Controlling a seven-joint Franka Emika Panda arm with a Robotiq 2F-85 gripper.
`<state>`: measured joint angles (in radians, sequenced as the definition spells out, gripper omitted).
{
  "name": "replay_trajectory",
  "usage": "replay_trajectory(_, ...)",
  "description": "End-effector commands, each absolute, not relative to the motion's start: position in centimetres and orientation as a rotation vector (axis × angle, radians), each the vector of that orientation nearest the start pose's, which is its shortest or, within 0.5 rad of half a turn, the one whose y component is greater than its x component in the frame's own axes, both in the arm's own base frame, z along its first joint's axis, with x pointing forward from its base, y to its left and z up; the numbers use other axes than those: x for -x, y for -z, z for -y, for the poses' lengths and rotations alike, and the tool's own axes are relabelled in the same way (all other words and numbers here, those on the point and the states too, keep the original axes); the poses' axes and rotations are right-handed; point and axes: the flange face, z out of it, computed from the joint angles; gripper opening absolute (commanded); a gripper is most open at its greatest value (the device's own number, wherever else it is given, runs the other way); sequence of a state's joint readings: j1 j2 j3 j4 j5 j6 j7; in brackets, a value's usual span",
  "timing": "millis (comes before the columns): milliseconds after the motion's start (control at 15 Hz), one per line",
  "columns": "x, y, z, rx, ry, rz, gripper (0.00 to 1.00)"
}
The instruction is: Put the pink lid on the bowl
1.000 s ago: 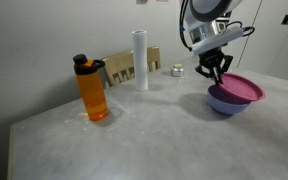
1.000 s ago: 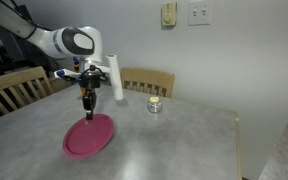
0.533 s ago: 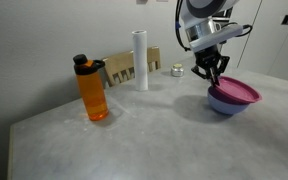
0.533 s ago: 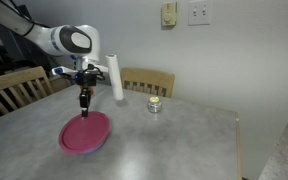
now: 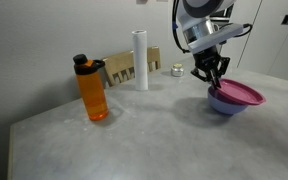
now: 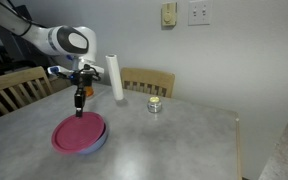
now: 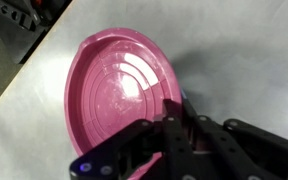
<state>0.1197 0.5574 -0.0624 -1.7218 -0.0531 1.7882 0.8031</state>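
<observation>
The bowl's bare edge (image 5: 213, 97) is just below my gripper, and that side of the tilted lid is still raised, so my gripper should next lower the lid's rim onto it and let go.
The pink lid (image 5: 240, 94) lies across the top of the periwinkle-blue bowl (image 5: 222, 105), a little tilted. In an exterior view the lid (image 6: 79, 133) covers the bowl (image 6: 96, 148), which shows only as a blue edge below it. My gripper (image 5: 210, 76) comes down from above and is shut on the lid's rim; it also shows in an exterior view (image 6: 80, 108). In the wrist view the lid (image 7: 119, 90) fills the left half, and my gripper (image 7: 174, 118) pinches its right edge. The bowl is almost wholly hidden there.
An orange bottle (image 5: 92, 90) and a tall white cylinder (image 5: 140, 60) stand on the grey table (image 5: 144, 135). A small metal tin (image 6: 155, 104) sits near the back. Wooden chairs (image 6: 149, 80) stand behind the table. The table edge runs close behind the bowl.
My gripper has carried the lid sideways by its rim. The lid has kept its slight tilt over the bowl.
</observation>
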Motion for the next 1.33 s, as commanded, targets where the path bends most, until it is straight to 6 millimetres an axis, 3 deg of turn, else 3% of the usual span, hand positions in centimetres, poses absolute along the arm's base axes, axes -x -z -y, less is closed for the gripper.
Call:
replay_trajectory(0, -61.6, -23.6, -3.3, 3.159, -0.731, -1.139, 0.03)
replay_trajectory(400, -62.8, -22.3, -4.3, 3.185, -0.757, -1.064, 0.03)
replay_trajectory(800, -62.7, -20.5, -4.4, 3.191, -0.830, -1.078, 0.03)
replay_trajectory(1267, -62.8, -20.7, -4.3, 3.199, -0.859, -1.111, 0.03)
